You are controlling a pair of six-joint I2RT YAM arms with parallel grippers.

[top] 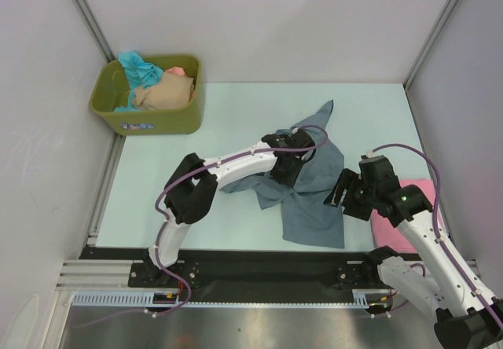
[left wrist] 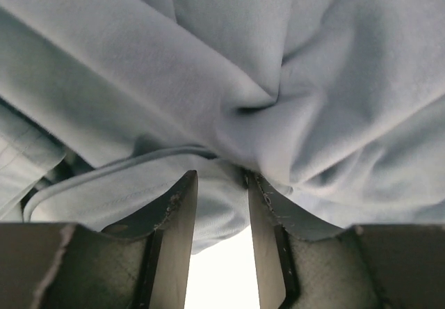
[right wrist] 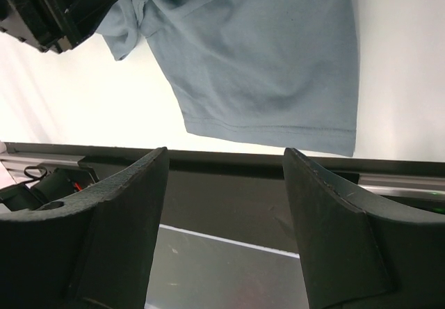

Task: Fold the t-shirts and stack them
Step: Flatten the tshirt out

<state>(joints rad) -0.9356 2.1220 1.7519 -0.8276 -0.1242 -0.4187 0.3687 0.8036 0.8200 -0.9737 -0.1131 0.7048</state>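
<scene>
The left gripper will stay low next and close its fingers on the t-shirt's bunched fold right at its fingertips, since cloth already bulges between them.
A slate grey-blue t-shirt lies crumpled in the middle of the table, one sleeve pointing to the far side. My left gripper rests on its upper part. In the left wrist view the left gripper has its jaws partly apart, with a loose bulge of the grey-blue t-shirt between the tips. My right gripper hovers at the shirt's right edge, open and empty. In the right wrist view the right gripper faces the near edge, past the shirt's hem. A pink t-shirt lies under the right arm.
An olive-green tub stands at the far left corner with teal, beige and salmon shirts in it. A black rail runs along the near table edge. White walls close in both sides.
</scene>
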